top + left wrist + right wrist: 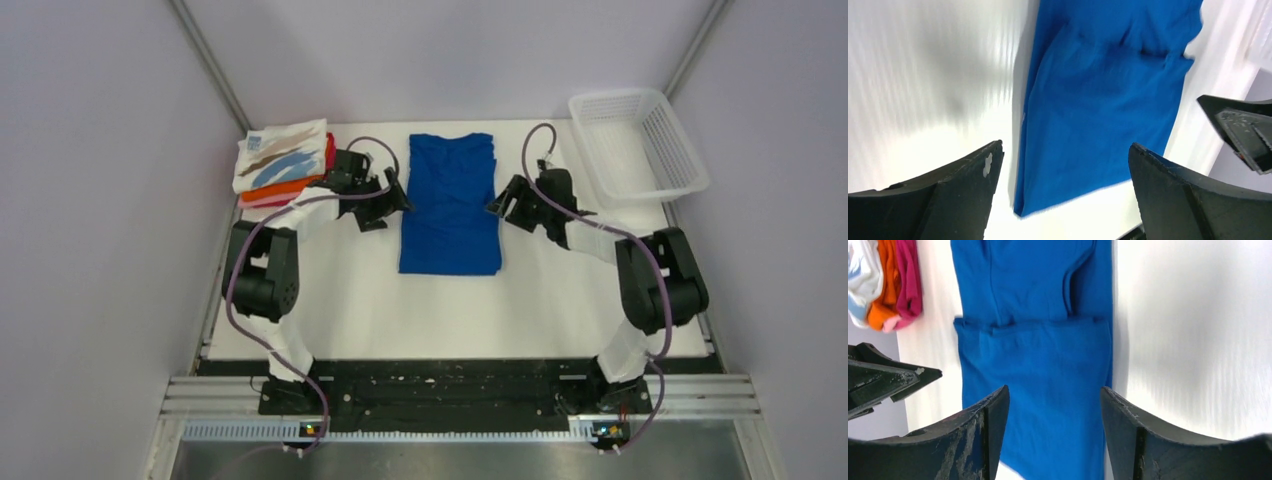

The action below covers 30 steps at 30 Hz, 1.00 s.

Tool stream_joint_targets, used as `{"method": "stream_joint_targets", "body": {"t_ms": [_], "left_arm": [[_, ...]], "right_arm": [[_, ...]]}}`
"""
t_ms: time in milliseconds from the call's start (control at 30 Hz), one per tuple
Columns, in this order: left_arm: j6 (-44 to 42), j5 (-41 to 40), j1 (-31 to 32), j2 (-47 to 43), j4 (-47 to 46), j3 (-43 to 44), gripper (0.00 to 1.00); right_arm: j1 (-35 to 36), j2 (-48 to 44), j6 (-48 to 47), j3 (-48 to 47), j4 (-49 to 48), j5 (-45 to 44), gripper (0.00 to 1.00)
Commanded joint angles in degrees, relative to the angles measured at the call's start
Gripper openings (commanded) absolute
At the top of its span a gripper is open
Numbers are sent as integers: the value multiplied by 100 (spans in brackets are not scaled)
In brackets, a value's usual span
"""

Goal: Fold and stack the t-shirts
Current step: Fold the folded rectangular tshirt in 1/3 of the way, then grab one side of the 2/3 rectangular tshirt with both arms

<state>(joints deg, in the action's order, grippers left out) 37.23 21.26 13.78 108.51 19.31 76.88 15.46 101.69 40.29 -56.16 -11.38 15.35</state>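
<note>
The left gripper draws back and down onto the shirt's near corner on the stack's side (403,269) (1022,212) next, since that lies back and below, the sides already folded in.
The royal-blue t-shirt (450,202) lies flat in the middle of the table, its sides folded in to a long narrow rectangle; no lettering shows. It fills the left wrist view (1103,100) and the right wrist view (1038,355). A folded stack (283,160) lies at the back left, the white brush-stroke tee on top of the orange and magenta tees; its edge shows in the right wrist view (883,285). My left gripper (400,203) is open and empty just left of the blue shirt. My right gripper (497,204) is open and empty just right of it.
A white plastic mesh basket (640,145) stands at the back right corner. Grey walls close in the table on the left, back and right. The arm bases sit on a black rail at the near edge (450,390).
</note>
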Motion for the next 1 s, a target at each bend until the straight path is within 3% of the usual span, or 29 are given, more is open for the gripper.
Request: {"method": "stream_joint_targets", "body": {"t_ms": [0, 133, 233, 567, 667, 733, 833, 967], "left_arm": [[-89, -78, 2, -1075, -131, -1076, 99], [34, -54, 15, -1452, -305, -1933, 98], [87, 26, 93, -1424, -395, -2217, 91], [196, 144, 430, -699, -618, -2164, 56], [193, 62, 441, -530, -601, -2130, 30], [206, 20, 441, -476, -598, -2106, 1], [183, 28, 449, -542, -621, -2108, 0], [71, -35, 501, -1080, -427, -2500, 0]], "right_arm": [[114, -1234, -158, 948, 118, -77, 66], [506, -1658, -248, 1602, 488, -140, 66], [663, -1724, -151, 1920, 510, -167, 62], [836, -1327, -38, 2083, 454, -267, 47], [843, -1110, -99, 2022, 466, -259, 44], [856, -1014, -114, 1996, 427, -197, 38], [870, -983, -142, 1959, 472, 6, 2], [974, -1402, -166, 2125, 881, 218, 0]]}}
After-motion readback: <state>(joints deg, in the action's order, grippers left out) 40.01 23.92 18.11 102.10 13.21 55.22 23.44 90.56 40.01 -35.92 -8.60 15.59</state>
